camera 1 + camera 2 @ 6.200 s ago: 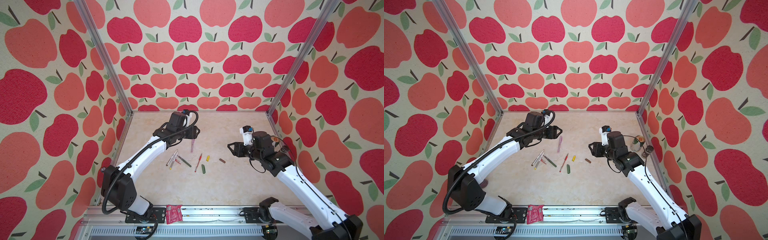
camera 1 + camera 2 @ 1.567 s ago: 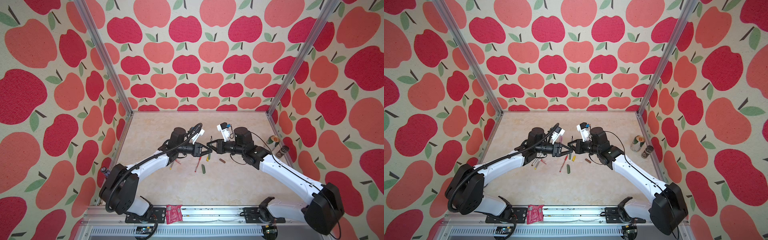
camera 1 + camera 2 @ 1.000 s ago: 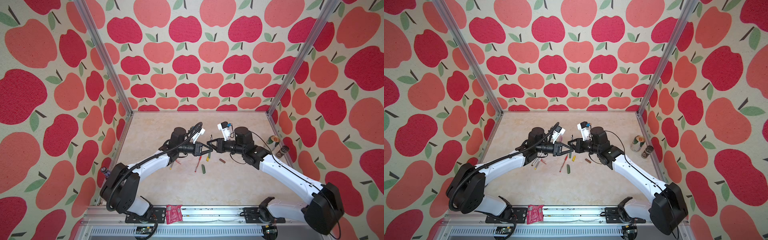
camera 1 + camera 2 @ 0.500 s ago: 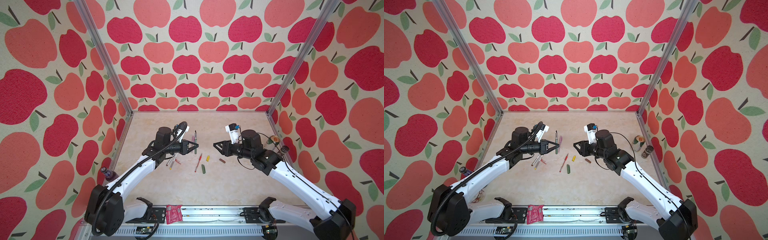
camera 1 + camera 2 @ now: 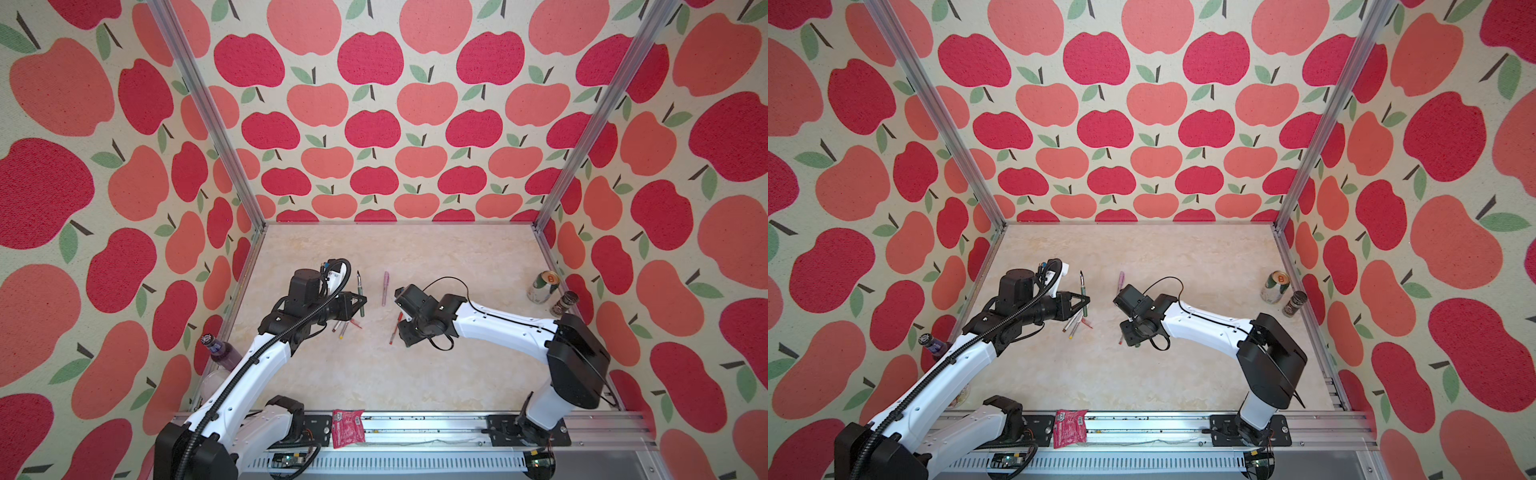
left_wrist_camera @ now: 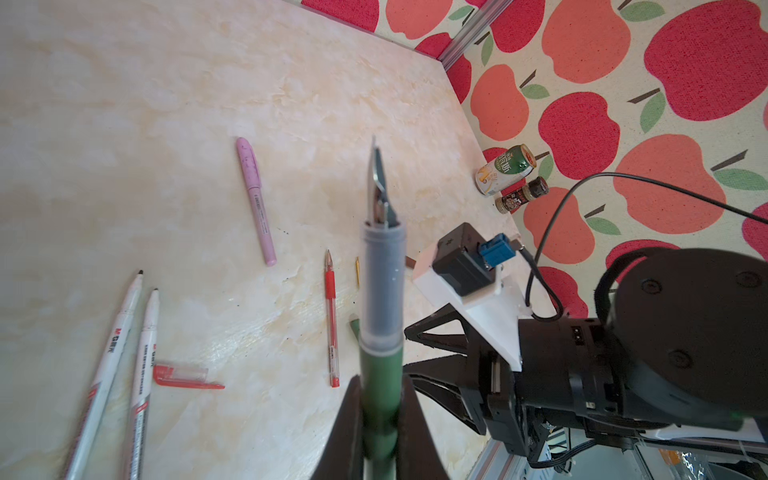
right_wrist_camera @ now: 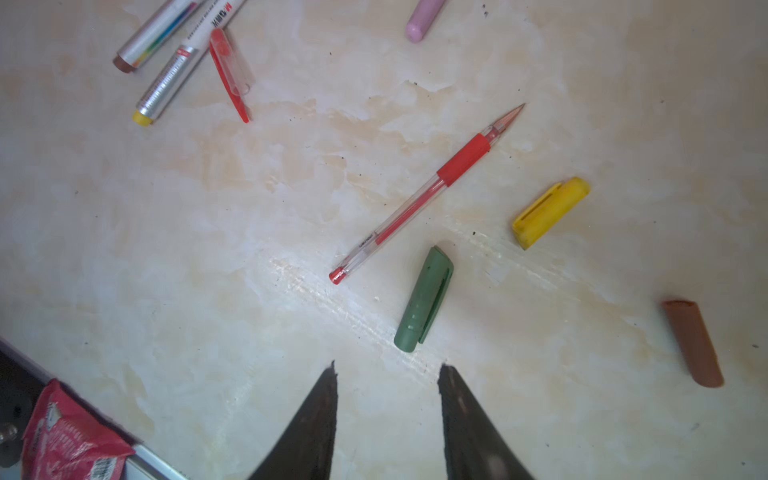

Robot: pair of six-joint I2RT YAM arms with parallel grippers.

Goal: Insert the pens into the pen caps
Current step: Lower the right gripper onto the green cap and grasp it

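Note:
The green cap lies below my right gripper, nearly in line with its finger gap. The open fingers come down astride the cap's body next and close.
My left gripper is shut on the dark green pen, held above the table with its bare nib pointing away. In both top views that pen stands out of the left gripper. My right gripper is open and empty, pointing down just short of the green cap. Around it lie the red pen, yellow cap, brown cap and red cap. Two white pens lie side by side. The lilac-pink pen wears its cap.
A drink can and a spice jar stand by the right wall. A purple bottle stands at the left edge. A red packet lies on the front rail. The right arm is close beside the held pen.
The two grippers have drawn apart. The left one carried the green pen back to the left. The right one opened and swung down over the loose caps.

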